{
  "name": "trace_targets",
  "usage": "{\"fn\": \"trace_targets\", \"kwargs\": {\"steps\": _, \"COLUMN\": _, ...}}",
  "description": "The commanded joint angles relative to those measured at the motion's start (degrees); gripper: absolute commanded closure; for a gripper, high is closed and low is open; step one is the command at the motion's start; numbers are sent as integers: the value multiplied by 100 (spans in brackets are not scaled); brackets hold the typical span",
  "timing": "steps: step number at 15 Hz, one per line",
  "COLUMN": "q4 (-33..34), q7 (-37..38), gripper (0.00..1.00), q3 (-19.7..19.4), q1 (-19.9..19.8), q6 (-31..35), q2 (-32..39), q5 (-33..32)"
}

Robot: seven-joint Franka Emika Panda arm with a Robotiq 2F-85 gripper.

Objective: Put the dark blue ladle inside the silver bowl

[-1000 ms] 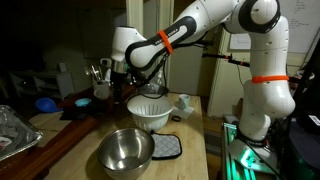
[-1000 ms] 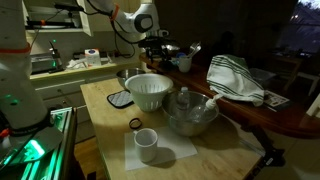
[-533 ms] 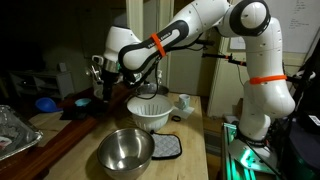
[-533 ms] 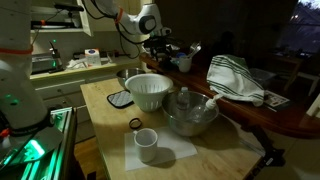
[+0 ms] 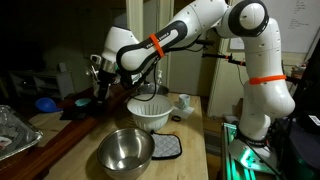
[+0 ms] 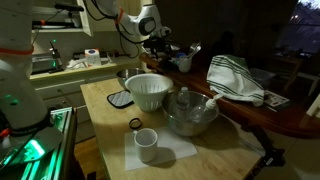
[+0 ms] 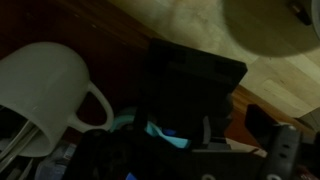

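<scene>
The royal-blue patch of the ladle point(image 7: 169, 132) is just below my gripper, next to the teal scoop. I need to turn my gripper slightly and lower it onto that patch next.
My gripper point(image 5: 100, 78) hangs low over the cluttered dark counter behind the white ribbed vessel point(image 5: 150, 112). It also shows in an exterior view point(image 6: 156, 45). A small royal-blue patch just below it looks like the dark blue ladle point(image 5: 44, 105), mostly hidden. In the dark wrist view a teal scoop point(image 7: 160, 132) lies by my jaws, next to a white mug point(image 7: 50, 85). I can make out the dark fingers, which are open. The silver bowl point(image 5: 125, 150) stands empty on the light table, in front of the white vessel. It shows in both exterior views point(image 6: 192, 115).
A dark pot holder point(image 5: 166, 147) lies beside the silver bowl. A white cup point(image 6: 146, 143) on paper and a black ring point(image 6: 134, 124) sit near the table edge. A striped towel point(image 6: 235, 80) lies on the dark counter. A round blue object point(image 5: 45, 103) sits farther along.
Within the last second the arm moved the gripper a short way sideways over the dark counter. It has kept moving slightly over the last half second.
</scene>
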Motion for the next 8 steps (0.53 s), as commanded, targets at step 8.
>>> {"fn": "trace_targets", "kwargs": {"steps": 8, "q4": -228, "q7": 1030, "gripper": 0, "q3": -64, "q1": -7, "q6": 558, "q2": 129, "q5": 169}}
